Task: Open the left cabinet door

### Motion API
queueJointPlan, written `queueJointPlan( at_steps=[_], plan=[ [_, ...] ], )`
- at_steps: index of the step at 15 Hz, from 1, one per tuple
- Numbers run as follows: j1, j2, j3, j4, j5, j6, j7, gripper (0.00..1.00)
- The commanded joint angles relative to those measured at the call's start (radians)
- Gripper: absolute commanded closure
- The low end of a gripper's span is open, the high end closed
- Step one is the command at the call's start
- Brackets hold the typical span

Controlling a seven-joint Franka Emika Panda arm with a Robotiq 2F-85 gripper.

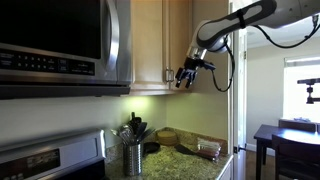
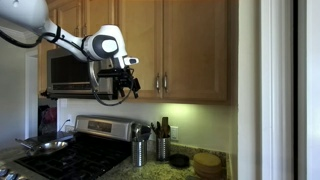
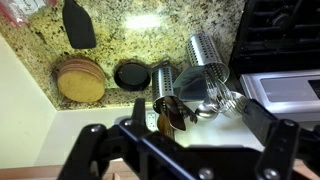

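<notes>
My gripper will next tilt to face the cabinet, then move sideways and outward onto the silver handle (image 2: 157,82), nearer the twin door.
The left cabinet door (image 2: 141,40) is a tall tan wooden door. Its slim silver handle (image 2: 157,82) is at its lower right corner, and the door looks shut. It also shows in an exterior view (image 1: 149,40). My gripper (image 2: 127,88) hangs in front of the door's lower edge, just left of the handle and apart from it. It shows in an exterior view (image 1: 186,76) level with the cabinet's bottom. In the wrist view my gripper (image 3: 188,138) has its fingers spread wide with nothing between them, and the door's lower edge just shows at the bottom.
The twin door (image 2: 195,45) with its own handle (image 2: 167,82) is right of the left door. A steel microwave (image 2: 72,72) hangs to the left. Below are a stove (image 2: 95,150), utensil holders (image 3: 205,52), wooden plates (image 3: 80,80) and a granite counter (image 3: 120,35).
</notes>
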Motion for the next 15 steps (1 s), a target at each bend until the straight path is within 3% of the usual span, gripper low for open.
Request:
queueJointPlan(
  at_steps=[1,9,15],
  plan=[
    [-0.01,0.039,-0.007,0.042,-0.017,0.031,-0.008,0.0],
    [-0.013,0.181,-0.031,0.218,-0.024,0.193,-0.128,0.0],
    [-0.034,0.263,-0.04,0.307,-0.021,0.247,-0.212,0.0]
  ],
)
